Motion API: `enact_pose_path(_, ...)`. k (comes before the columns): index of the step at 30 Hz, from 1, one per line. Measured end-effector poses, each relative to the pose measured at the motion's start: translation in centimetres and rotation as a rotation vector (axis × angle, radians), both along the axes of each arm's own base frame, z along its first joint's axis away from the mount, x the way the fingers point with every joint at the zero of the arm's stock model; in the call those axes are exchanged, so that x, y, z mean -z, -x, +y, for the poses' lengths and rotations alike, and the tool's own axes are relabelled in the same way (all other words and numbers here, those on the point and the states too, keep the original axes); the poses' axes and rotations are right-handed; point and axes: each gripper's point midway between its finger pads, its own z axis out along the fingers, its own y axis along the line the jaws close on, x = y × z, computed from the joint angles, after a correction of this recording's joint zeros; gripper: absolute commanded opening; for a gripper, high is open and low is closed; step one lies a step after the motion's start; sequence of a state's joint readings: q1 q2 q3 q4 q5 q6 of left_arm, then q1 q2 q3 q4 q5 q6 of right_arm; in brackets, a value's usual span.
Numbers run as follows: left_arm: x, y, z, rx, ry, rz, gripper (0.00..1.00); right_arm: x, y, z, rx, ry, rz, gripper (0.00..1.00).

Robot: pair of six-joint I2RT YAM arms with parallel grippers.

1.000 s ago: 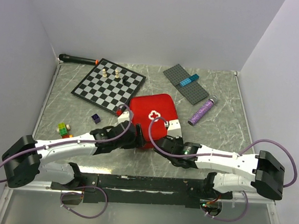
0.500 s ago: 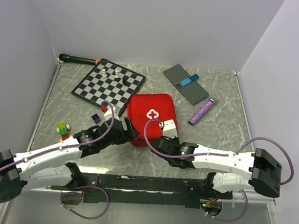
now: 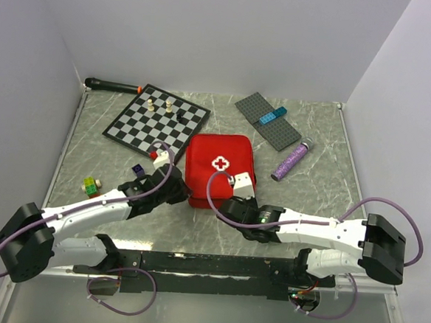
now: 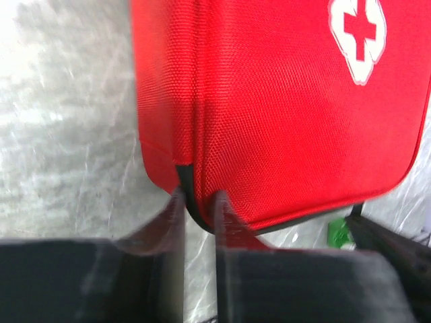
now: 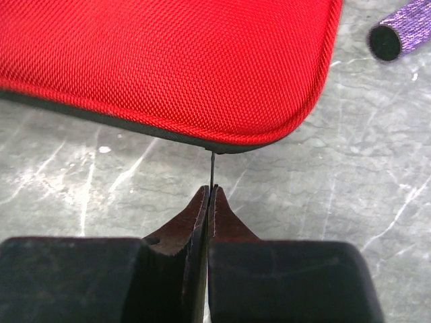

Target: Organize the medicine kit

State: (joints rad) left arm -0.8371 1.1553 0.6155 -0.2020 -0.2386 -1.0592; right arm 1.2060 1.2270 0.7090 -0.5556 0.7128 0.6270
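The kit corner in my left gripper will next shift outward toward the chessboard, and then my left gripper will release the seam, since my right gripper holds the zipper pull (image 5: pixel 213 168).
The medicine kit (image 3: pixel 219 165) lies closed and flat mid-table, a red fabric case with a white cross (image 4: pixel 358 33) on its lid. My left gripper (image 3: pixel 183 194) is at its near-left corner. In the left wrist view the gripper (image 4: pixel 197 198) has drawn in narrow, with the black zip seam of the kit (image 4: pixel 283 114) pinched between its fingertips. My right gripper (image 3: pixel 227 201) is at the near edge. In the right wrist view the gripper (image 5: pixel 210 190) is shut on a thin black zipper pull (image 5: pixel 213 168) hanging from the kit (image 5: pixel 168 60).
A chessboard (image 3: pixel 157 122) with a few pieces lies behind the kit on the left, a black microphone (image 3: pixel 113 86) beyond it. A grey baseplate (image 3: pixel 266 121) with a blue brick sits back right. A purple tube (image 3: pixel 292 160) lies right of the kit. Small blocks (image 3: pixel 91 187) lie left.
The left arm swung out and came back to the kit's near-left corner, and its jaws went from wide to narrow on that corner. The kit settled flat. The right gripper stayed shut.
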Motion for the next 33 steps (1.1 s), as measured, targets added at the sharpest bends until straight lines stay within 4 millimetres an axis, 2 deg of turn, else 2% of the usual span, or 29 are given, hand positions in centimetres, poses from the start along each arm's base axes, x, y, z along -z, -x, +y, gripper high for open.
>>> enact_pose_path(4,-0.2,-1.6,0.4,-0.043,0.014,-0.009,0.01,-0.1,-0.4,-0.3,0.020,-0.033,0.024,0.00)
enact_pose_path(7,-0.3,-2.3,0.3,-0.053,0.033,-0.016,0.01,0.0,-1.2,-1.0,0.073,-0.129,0.069,0.00)
enact_pose_path(9,-0.2,-2.5,0.3,-0.052,0.050,-0.018,0.01,-0.1,-1.9,-1.8,0.113,-0.199,0.081,0.00)
enact_pose_path(13,-0.2,-2.9,0.2,-0.051,0.073,-0.013,0.01,-0.5,-3.9,-4.7,0.253,-0.296,0.068,0.00)
enact_pose_path(16,-0.2,-3.2,0.3,-0.052,0.083,-0.009,0.01,-0.5,-5.0,-5.3,0.303,-0.342,0.073,0.00)
enact_pose_path(20,-0.2,-3.5,0.4,-0.046,0.095,-0.001,0.01,-0.5,-6.2,-5.4,0.328,-0.407,0.076,0.00)
enact_pose_path(26,-0.3,-4.5,1.3,-0.047,0.073,0.002,0.01,-0.7,-6.5,-4.8,0.262,-0.409,0.076,0.00)
enact_pose_path(33,-0.4,-7.1,3.0,-0.030,-0.032,0.008,0.01,-1.0,-5.1,-3.0,0.171,-0.346,0.040,0.00)
